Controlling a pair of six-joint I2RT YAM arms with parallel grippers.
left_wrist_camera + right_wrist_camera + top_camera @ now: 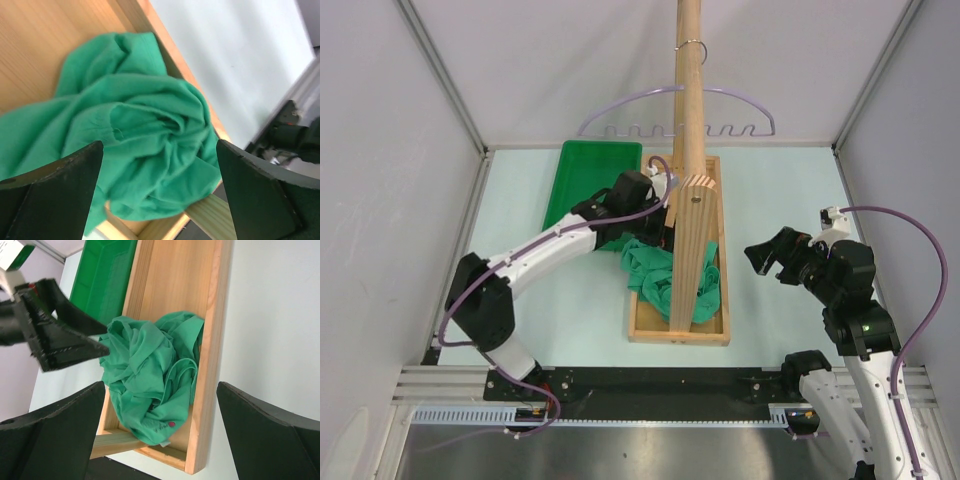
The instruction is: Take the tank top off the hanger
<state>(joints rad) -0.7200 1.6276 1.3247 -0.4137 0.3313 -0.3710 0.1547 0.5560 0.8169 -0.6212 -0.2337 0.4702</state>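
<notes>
My left gripper lowers into the crumpled heap next, astride the raised folds, since the tank top still lies below its open fingers.
The teal-green tank top lies crumpled in the wooden stand's base box, off the hanger. The bare lavender hanger hangs by its metal hook from the pole. My left gripper hovers just over the heap, jaws wide open and empty; in its wrist view the tank top fills the gap of the left gripper. My right gripper stands open to the right of the box. Its wrist view looks at the tank top past the open right gripper, with the left gripper above it.
A rigid bright green plastic tray sits behind and left of the wooden box, under the left arm. The tall wooden pole rises from the box's front end. Grey walls close in the table on both sides and at the back.
</notes>
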